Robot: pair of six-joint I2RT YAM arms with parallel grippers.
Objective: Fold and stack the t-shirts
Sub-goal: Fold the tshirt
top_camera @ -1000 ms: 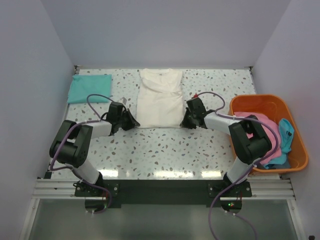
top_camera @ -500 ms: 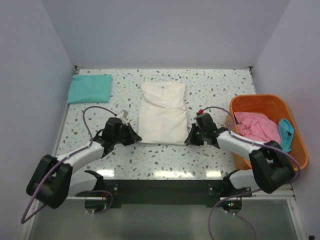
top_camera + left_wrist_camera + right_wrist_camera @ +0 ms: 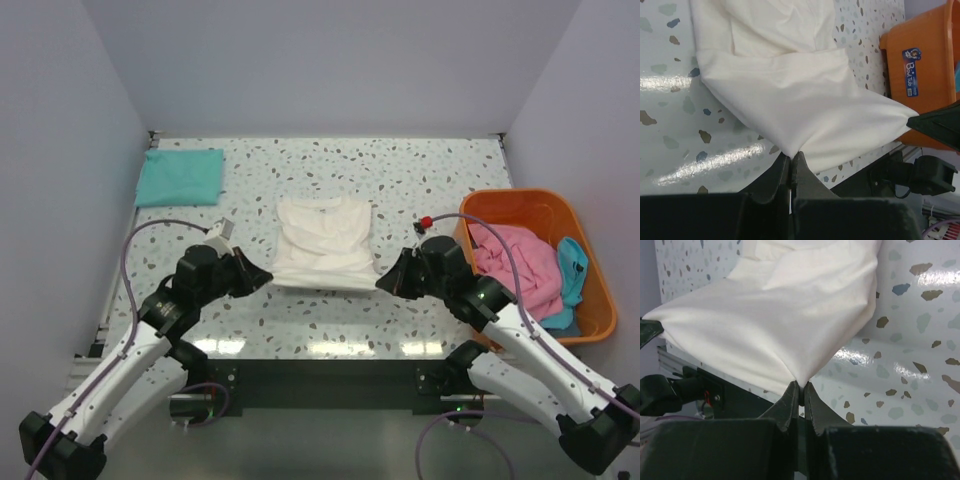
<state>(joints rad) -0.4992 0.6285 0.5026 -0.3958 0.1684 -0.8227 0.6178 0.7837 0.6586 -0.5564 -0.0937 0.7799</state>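
Note:
I will next move my left gripper outward over the shirt and down at its far edge (image 3: pixel 284 203), because the shirt's hem hangs tight and lifted while the rest of the shirt lies flat.
The cream t-shirt (image 3: pixel 323 243) lies in the middle of the table, its near edge lifted off the surface. My left gripper (image 3: pixel 268 279) is shut on the near left corner of that shirt (image 3: pixel 790 100). My right gripper (image 3: pixel 380 284) is shut on the near right corner (image 3: pixel 775 325). The hem hangs taut between the two grippers. A teal t-shirt (image 3: pixel 180 176) lies folded flat at the far left corner. A pink t-shirt (image 3: pixel 517 266) and a blue one (image 3: pixel 573 266) are bunched in the orange basket (image 3: pixel 500 204).
The orange basket (image 3: pixel 925 60) stands at the right edge of the table, close to my right arm. White walls close in the table on the left, back and right. The black mounting rail (image 3: pixel 320 380) runs along the near edge.
Both grippers have pulled the cream shirt's near edge toward the front of the table and lifted it. The shirt has slid nearer and looks shorter. The right gripper stayed shut on the shirt.

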